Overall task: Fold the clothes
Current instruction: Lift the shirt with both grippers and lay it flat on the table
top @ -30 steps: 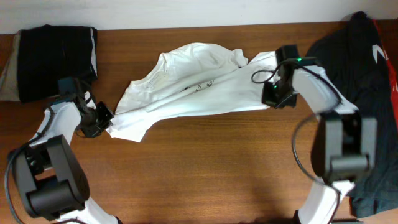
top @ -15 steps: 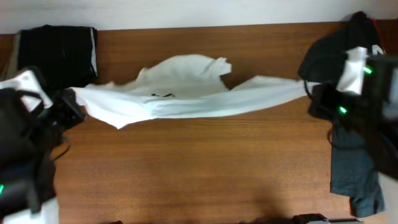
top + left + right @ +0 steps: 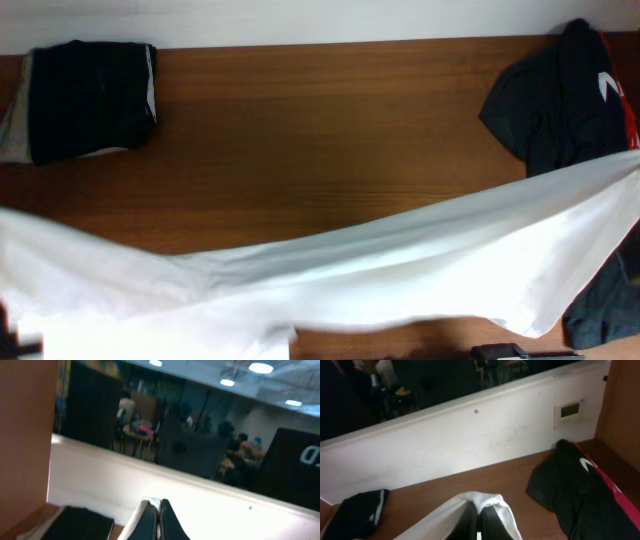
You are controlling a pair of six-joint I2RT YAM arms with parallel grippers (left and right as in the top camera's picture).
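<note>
The white cloth [image 3: 490,502] will go next with my right gripper, which will move outward and down to well above the bare tabletop by the wall [image 3: 507,471] to release it flat.
The white T-shirt [image 3: 400,265] is lifted high off the table and stretched wide, close under the overhead camera, spanning from the left edge to the right edge. Both arms are out of the overhead view. In the left wrist view my left gripper [image 3: 160,510] is shut on a thin edge of the white cloth [image 3: 141,512]. In the right wrist view my right gripper [image 3: 480,515] is shut on white cloth [image 3: 490,502] that drapes over both fingers. The shirt's lettering and label are hidden.
A folded black and beige bundle [image 3: 85,95] lies at the table's back left and also shows in the left wrist view [image 3: 80,522]. A black garment with red and white marks [image 3: 560,100] lies at the back right, also in the right wrist view [image 3: 580,490]. A white wall runs behind the table.
Both grippers have raised the T-shirt off the table and pulled it wide and towards the front. The arms have left the overhead view and the cloth now fills the lower frame.
</note>
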